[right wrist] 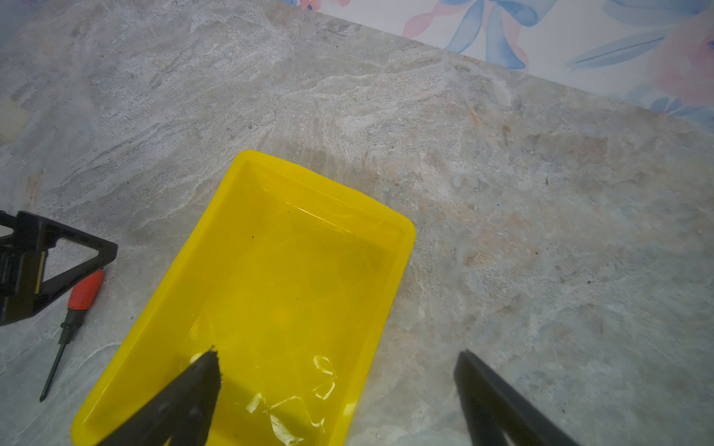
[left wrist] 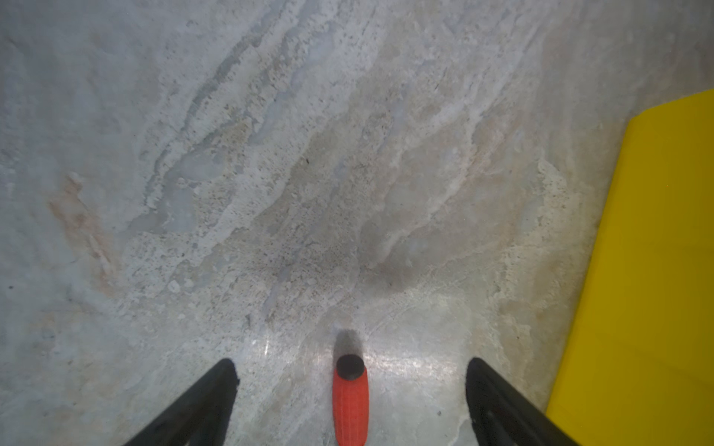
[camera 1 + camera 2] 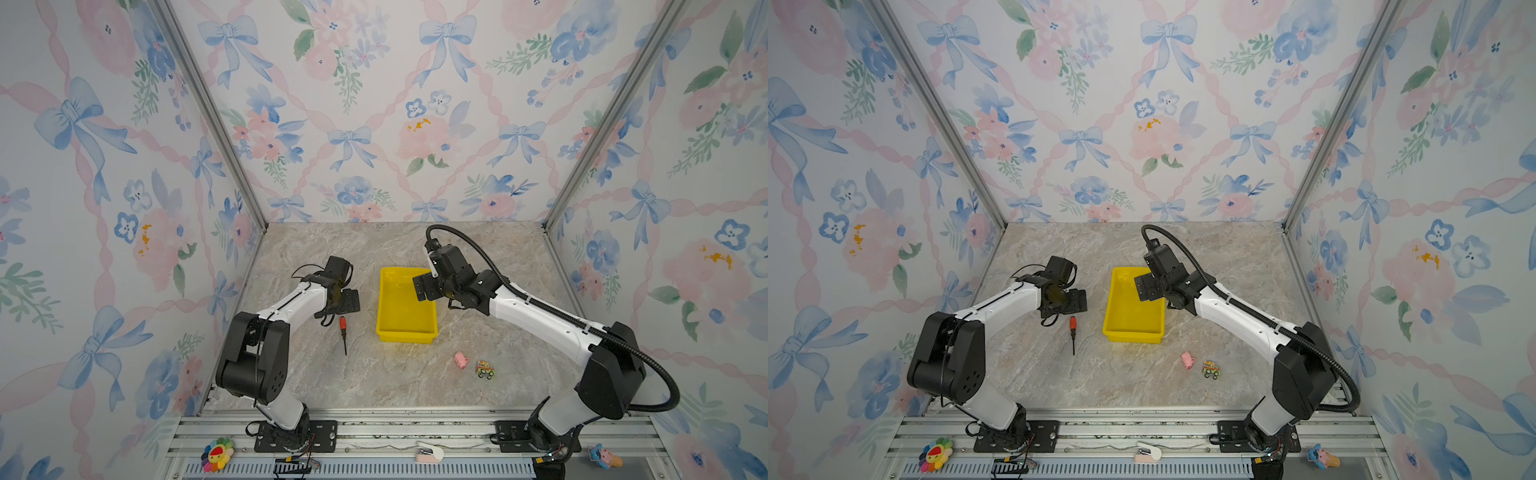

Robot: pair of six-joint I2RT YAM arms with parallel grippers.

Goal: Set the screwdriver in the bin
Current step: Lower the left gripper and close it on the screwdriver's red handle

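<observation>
My left gripper should move its open fingers down and back until they are on both sides of the red-orange handle (image 3: 343, 323) (image 2: 351, 409), then close. The handle is below my gripper and back toward my base.
The screwdriver (image 3: 343, 326) (image 3: 1073, 325) lies flat on the marbled table, left of the bin, with its red-orange handle toward the back and its thin shaft toward the front. My left gripper (image 3: 348, 301) (image 3: 1078, 300) is low over the handle's end and open. In the left wrist view the handle (image 2: 350, 403) sits between the two fingers of the left gripper (image 2: 351, 363), with a gap on each side. The yellow bin (image 3: 405, 318) (image 3: 1130, 313) (image 1: 293, 266) holds nothing. My right gripper (image 3: 424, 286) (image 1: 337, 353) hangs open over the bin's far right edge.
A pink pig toy (image 3: 460, 359) and a small toy car (image 3: 485, 369) lie in front of the bin to the right. Flowered walls close in the table on three sides. Small toys sit on the metal rail (image 3: 374, 432) at the front.
</observation>
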